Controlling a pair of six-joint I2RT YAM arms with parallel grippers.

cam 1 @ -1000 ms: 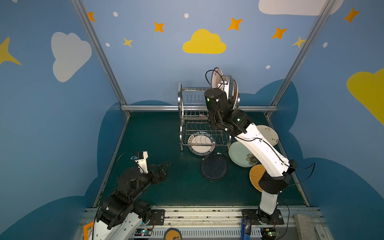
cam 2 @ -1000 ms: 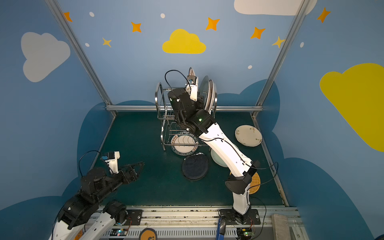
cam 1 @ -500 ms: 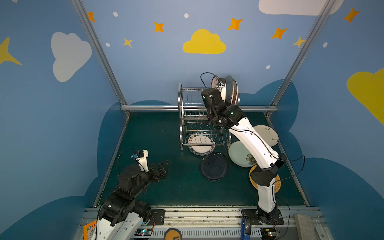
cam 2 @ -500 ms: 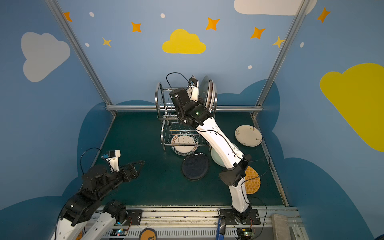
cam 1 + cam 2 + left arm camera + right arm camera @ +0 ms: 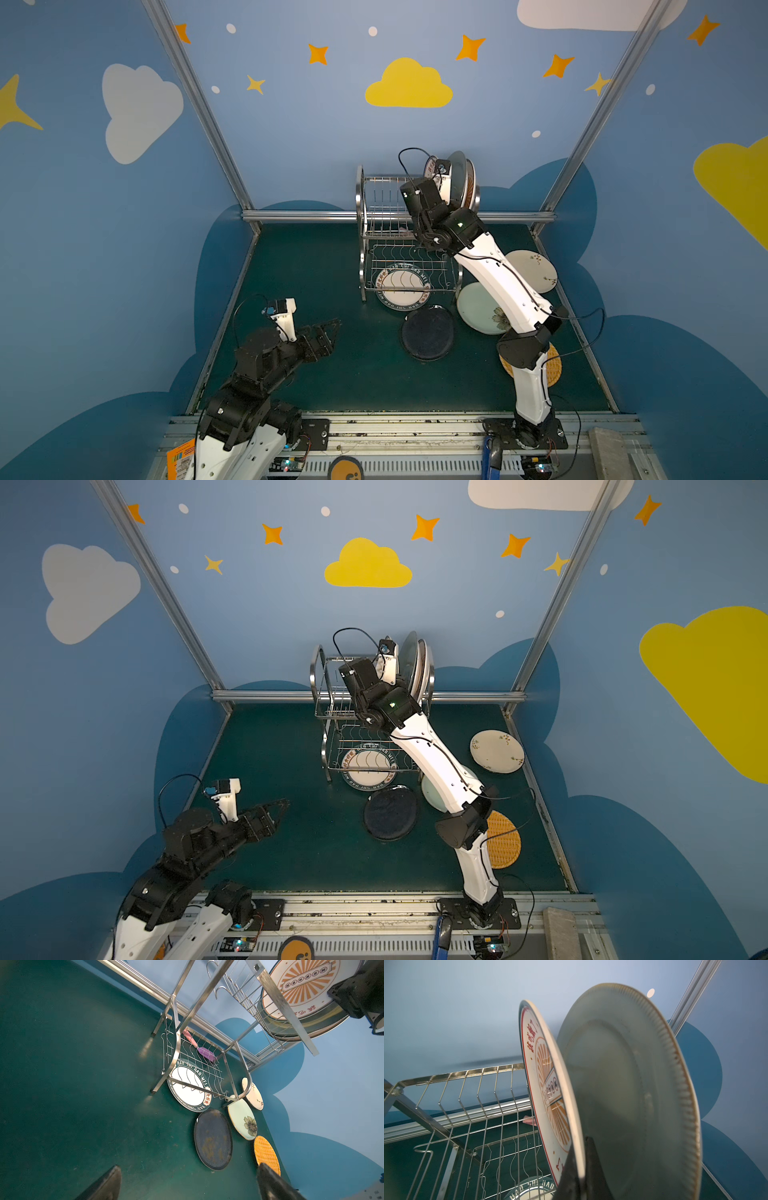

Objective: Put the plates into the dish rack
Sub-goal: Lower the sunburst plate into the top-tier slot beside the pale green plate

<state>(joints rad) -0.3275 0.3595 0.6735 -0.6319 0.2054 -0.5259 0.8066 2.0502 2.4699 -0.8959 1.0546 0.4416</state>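
Observation:
My right gripper next lowers the white plate on edge between the wires of the dish rack's upper shelf and releases the plate's rim. The white plate stands upright beside the grey-backed one.
The steel dish rack [image 5: 376, 232] [image 5: 332, 712] stands at the back of the mat. My right gripper [image 5: 580, 1159] is shut on the rim of a white plate with an orange sunburst [image 5: 546, 1084], held on edge at the right end of the upper tier, against a grey-backed plate [image 5: 623, 1084]. On the mat lie a lettered-rim plate [image 5: 401, 286] under the rack, a dark navy plate [image 5: 428, 332], a pale green plate [image 5: 478, 309], a cream floral plate [image 5: 536, 270] and a woven tan plate [image 5: 550, 368]. My left gripper [image 5: 328, 328] [image 5: 189, 1167] hovers open and holds nothing, at the front left.
A pink and purple utensil [image 5: 199, 1047] lies on the mat, behind the rack's lower tier. A metal rail [image 5: 299, 216] runs along the back of the mat and blue walls close in both sides. The right arm [image 5: 498, 282] reaches over the pale green plate.
My right gripper has come down with the sunburst plate, from above the rack to the upper tier. The left arm has barely moved.

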